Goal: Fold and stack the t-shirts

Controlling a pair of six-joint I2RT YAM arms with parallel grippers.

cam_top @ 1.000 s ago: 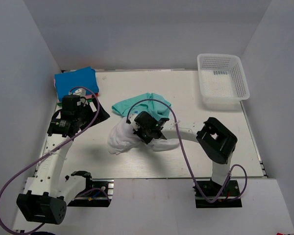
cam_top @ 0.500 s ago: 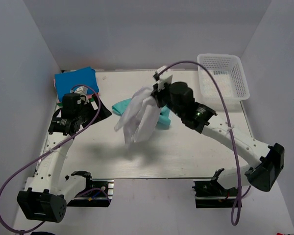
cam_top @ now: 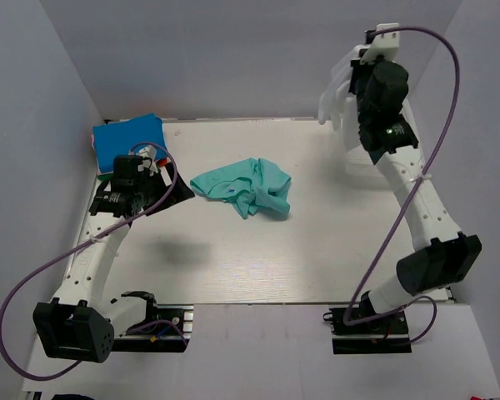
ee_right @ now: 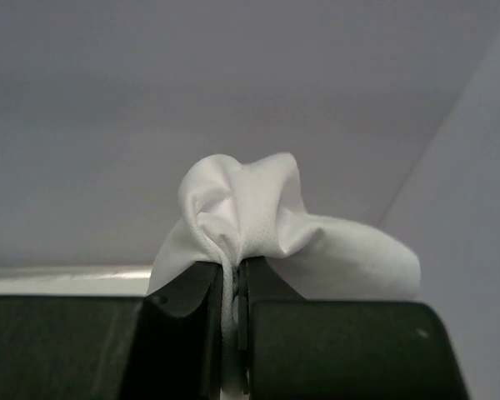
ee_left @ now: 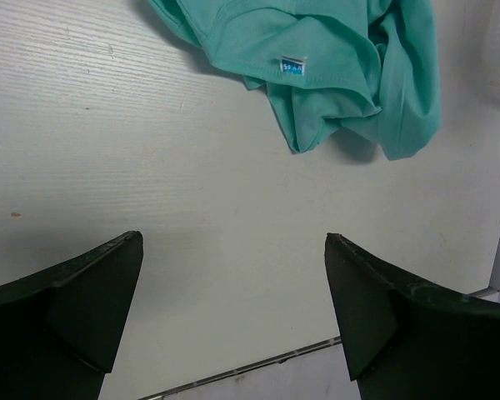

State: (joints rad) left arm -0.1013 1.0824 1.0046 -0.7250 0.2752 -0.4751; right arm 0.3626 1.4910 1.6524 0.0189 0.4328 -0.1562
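The white plastic basket stands below, so I next move my right gripper to the right in the top view and down over it to release the t-shirt.
My right gripper is raised high at the back right and is shut on a white t-shirt, which hangs bunched from it over the basket area. In the right wrist view the white cloth is pinched between the closed jaws. A crumpled teal t-shirt lies in the middle of the table; it also shows in the left wrist view. My left gripper is open and empty at the left, above bare table. A folded blue t-shirt lies at the back left.
A white plastic basket stands at the back right, mostly hidden by my right arm. White walls enclose the table on three sides. The table's near edge shows in the left wrist view.
My right arm has swung up and to the back right, lifting the white t-shirt off the table from beside the teal one. The left arm has barely moved.
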